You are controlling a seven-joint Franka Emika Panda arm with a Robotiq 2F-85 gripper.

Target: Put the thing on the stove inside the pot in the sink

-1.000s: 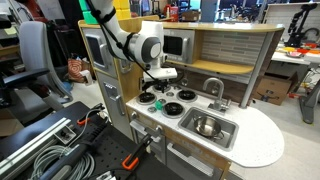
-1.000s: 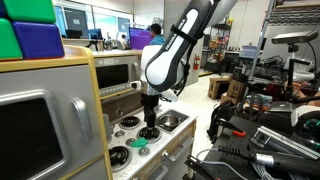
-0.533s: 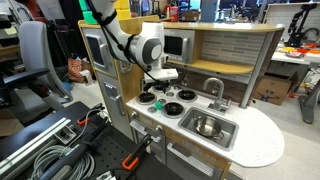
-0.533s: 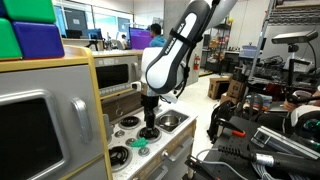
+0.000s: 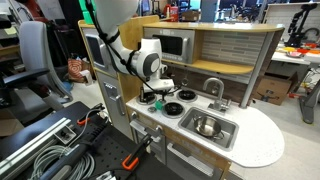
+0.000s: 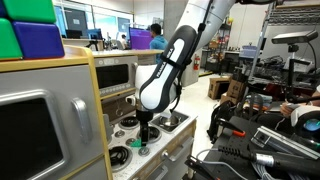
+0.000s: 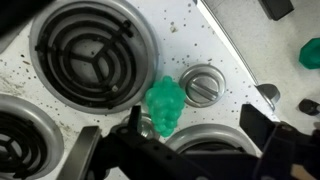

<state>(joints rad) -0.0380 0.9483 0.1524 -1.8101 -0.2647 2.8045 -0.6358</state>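
Observation:
The green cluster (image 6: 136,142) (image 7: 165,105) lies below my gripper, nearer one finger, so next I will lower my gripper onto it while easing to the left in the wrist view.
The thing is a small green grape-like cluster (image 7: 165,105) lying on the white stove (image 7: 205,35) between the black burners. It also shows as a green speck in an exterior view (image 6: 137,144). My gripper (image 7: 197,128) is open and low over the stove. Its left finger (image 7: 133,122) is right beside the green cluster and the right finger (image 7: 262,122) is well apart from it. The gripper shows in both exterior views (image 5: 152,97) (image 6: 144,134). The silver pot (image 5: 206,126) sits in the steel sink (image 5: 228,139), to one side of the stove.
A curved silver faucet (image 5: 214,88) stands behind the sink. A silver knob (image 7: 202,83) sits beside the green cluster. Another green item (image 7: 311,52) lies at the edge of the wrist view. The toy kitchen's wooden back wall and microwave (image 5: 172,45) rise behind the stove.
The arm has come down toward the stove, and the gripper now hangs lower over the burners next to the green cluster. The pot and sink have not moved.

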